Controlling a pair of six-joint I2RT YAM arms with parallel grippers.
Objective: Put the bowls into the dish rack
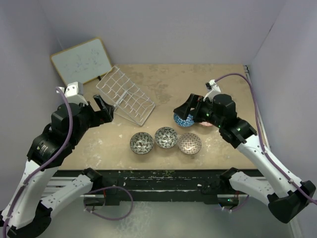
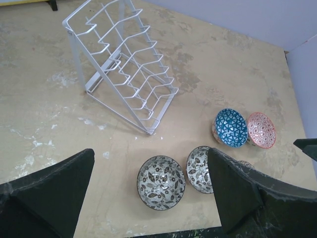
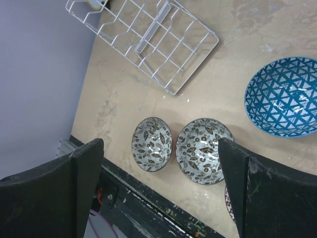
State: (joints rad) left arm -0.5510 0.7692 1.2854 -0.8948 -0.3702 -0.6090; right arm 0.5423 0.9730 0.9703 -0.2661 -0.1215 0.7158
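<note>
My right gripper will move down next, turning its fingers downward, onto the blue bowl's rim facing the rack, because the pink-red bowl point(image 2: 261, 130) crowds the opposite side.
The white wire dish rack point(image 1: 126, 95) lies tilted at the back left, empty; it also shows in the left wrist view point(image 2: 124, 64) and the right wrist view point(image 3: 148, 39). Two grey-white leaf-patterned bowls point(image 1: 141, 143) point(image 1: 166, 137) and a reddish-brown bowl point(image 1: 189, 143) sit in a row near the front edge. A blue bowl point(image 2: 231, 127) and a pink-red bowl point(image 2: 261, 130) sit side by side behind them. My left gripper point(image 1: 105, 112) is open and empty beside the rack's left end. My right gripper point(image 1: 179, 110) is open and empty above the blue bowl point(image 1: 184, 120).
A wood-framed whiteboard point(image 1: 81, 60) leans at the back left behind the rack. The table's black front edge point(image 1: 163, 174) runs just in front of the bowl row. Grey walls close in the left, back and right sides.
</note>
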